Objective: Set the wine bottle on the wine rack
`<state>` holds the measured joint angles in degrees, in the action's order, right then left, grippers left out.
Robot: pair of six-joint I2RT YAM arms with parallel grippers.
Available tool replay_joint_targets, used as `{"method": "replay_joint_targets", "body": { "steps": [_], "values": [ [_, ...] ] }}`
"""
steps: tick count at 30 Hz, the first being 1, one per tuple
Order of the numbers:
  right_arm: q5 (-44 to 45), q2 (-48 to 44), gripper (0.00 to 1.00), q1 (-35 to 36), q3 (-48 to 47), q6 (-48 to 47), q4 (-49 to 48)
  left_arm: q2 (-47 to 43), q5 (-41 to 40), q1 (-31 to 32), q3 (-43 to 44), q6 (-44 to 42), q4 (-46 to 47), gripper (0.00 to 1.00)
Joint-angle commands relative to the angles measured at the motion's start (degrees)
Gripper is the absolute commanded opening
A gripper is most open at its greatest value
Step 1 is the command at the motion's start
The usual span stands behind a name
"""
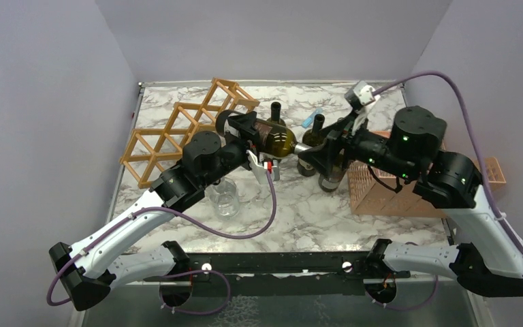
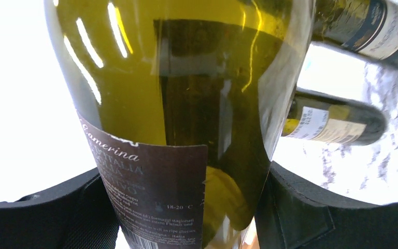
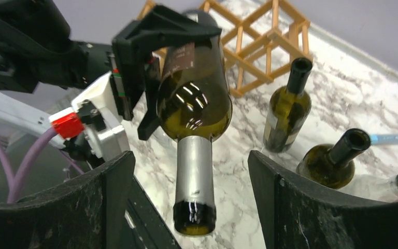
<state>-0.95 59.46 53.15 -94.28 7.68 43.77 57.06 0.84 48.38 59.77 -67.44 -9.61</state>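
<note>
The neck's shoulder end (image 1: 297,147) (image 3: 194,145) is to the left in the top view, lined up between the open fingers of my right gripper, so my right gripper will move that way next and close.
The wine bottle (image 1: 277,141), olive-green glass with a dark label and a silver neck capsule, lies level in the air above the table's middle. My left gripper (image 1: 248,133) is shut on its body, with black pads on both sides of the label (image 2: 155,197). The neck (image 3: 194,171) points toward my right gripper (image 3: 192,199), which is open. Its fingers (image 3: 285,207) stand apart on either side of the neck without touching it. The wine rack (image 1: 177,133), a light wooden lattice, lies at the back left, behind the held bottle (image 3: 194,98).
Two dark bottles stand behind and to the right of the held one (image 1: 277,113) (image 1: 315,133). A salmon-pink gridded crate (image 1: 381,194) sits under the right arm. Clear glasses (image 1: 225,197) stand near the left arm. The walls are close on both sides.
</note>
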Motion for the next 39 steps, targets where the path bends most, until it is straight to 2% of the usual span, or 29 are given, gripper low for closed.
{"method": "replay_joint_targets", "body": {
  "steps": [1,8,19,20,23,26,28,31,33,34,35,36,39],
  "values": [
    [-3.01,3.19,0.82,0.17,-0.99,0.13,8.05,-0.8,2.29,-0.08,1.07,-13.23,5.03,0.0],
    [-3.2,6.19,0.73,0.19,1.72,0.16,12.22,-0.69,4.26,0.01,0.78,-21.36,4.89,0.0],
    [-7.1,9.36,0.5,0.2,6.99,2.7,6.6,-1.0,5.52,-0.04,-0.17,-24.21,5.04,0.0],
    [-7.21,9.66,0.46,0.2,7.3,2.95,6.1,-1.07,5.49,0.01,-0.3,-24.23,4.96,0.0],
    [-6.88,10.12,0.22,0.18,7.7,3.42,5.04,-1.45,5.4,-0.04,-0.86,-24.46,4.93,0.0],
    [-6.0,10.07,0.03,0.2,8.83,3.94,3.37,-2.12,5.53,-0.04,-1.76,-24.49,4.93,0.01],
    [-5.18,10.22,0.01,0.2,9.26,4.15,2.69,-2.55,5.81,-0.02,-2.13,-24.37,5.01,0.1],
    [-3.79,9.77,0.01,0.2,10.18,4.14,0.95,-3.25,5.59,-0.02,-2.93,-23.46,5.69,0.45],
    [-2.23,9.07,0.01,0.2,11.05,4.1,-0.7,-3.88,4.88,-0.03,-3.91,-22.67,6.62,0.6],
    [-1.3,8.68,0.01,0.2,11.39,4.08,-1.52,-4.27,4.56,-0.01,-4.49,-21.33,7.38,0.71],
    [-0.24,8.26,0.01,0.19,11.62,4.2,-2.23,-4.72,4.26,-0.01,-4.85,-19.26,8.17,0.95],
    [0.52,7.96,0.01,0.2,12.03,4.48,-3.18,-5.24,4.08,-0.04,-4.91,-17.46,8.5,0.98],
    [1.45,7.13,0.01,0.2,13.77,4.46,-6.87,-7.42,4.29,-0.04,-6.09,-13.32,8.43,0.99]
  ]
}}
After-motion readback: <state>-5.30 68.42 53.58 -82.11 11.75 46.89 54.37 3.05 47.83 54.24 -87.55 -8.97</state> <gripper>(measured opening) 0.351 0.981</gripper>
